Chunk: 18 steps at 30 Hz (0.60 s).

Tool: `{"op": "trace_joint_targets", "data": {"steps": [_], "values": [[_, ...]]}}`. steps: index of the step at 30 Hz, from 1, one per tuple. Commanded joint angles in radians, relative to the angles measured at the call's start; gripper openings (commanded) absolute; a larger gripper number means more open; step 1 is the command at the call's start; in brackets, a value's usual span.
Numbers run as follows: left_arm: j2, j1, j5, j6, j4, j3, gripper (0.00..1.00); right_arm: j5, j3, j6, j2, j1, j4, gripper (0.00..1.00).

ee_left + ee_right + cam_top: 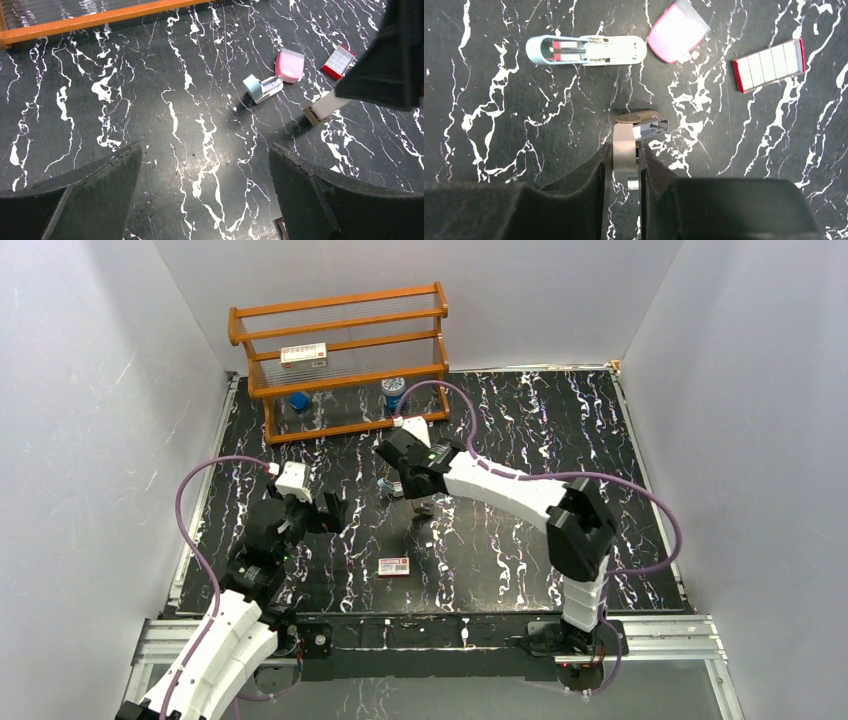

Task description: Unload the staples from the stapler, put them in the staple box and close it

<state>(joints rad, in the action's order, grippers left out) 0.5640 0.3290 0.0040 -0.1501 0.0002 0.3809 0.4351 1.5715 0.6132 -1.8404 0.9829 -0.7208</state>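
Note:
The robot's right gripper will go down next, moving gently left in the top view, and let go of the tan tool on the clear tabletop below it, beside the teal stapler.
The light teal stapler [584, 50] stands open on the black marbled table, its silver inner parts showing; in the left wrist view the stapler [262, 87] sits beside a pink block [290, 65]. My right gripper [625, 152] is shut on a beige tool [626, 137] with a silver metal tip, held just short of the stapler and apart from it. From above, the right gripper [420, 502] hangs over the table's middle. My left gripper [335, 512] stands wide open to the left, with nothing between its fingers [100, 185].
The pink block [676, 32] and a red tray of white strips [769, 65] lie right of the stapler. A red-and-white box [394, 566] rests near the front. An orange wooden rack [345, 360] stands at the back left, holding a box and two small containers.

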Motion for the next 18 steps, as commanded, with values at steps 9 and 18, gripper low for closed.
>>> {"op": "trace_joint_targets", "data": {"steps": [9, 18], "values": [[0.039, -0.005, -0.064, 0.026, 0.012, 0.047, 0.93, 0.189, 0.286, -0.076, -0.239, 0.071, -0.138, 0.17], [0.02, -0.005, -0.106, 0.025, 0.005, 0.049, 0.93, 0.211, 0.334, -0.072, -0.28, 0.091, -0.132, 0.19]]}}
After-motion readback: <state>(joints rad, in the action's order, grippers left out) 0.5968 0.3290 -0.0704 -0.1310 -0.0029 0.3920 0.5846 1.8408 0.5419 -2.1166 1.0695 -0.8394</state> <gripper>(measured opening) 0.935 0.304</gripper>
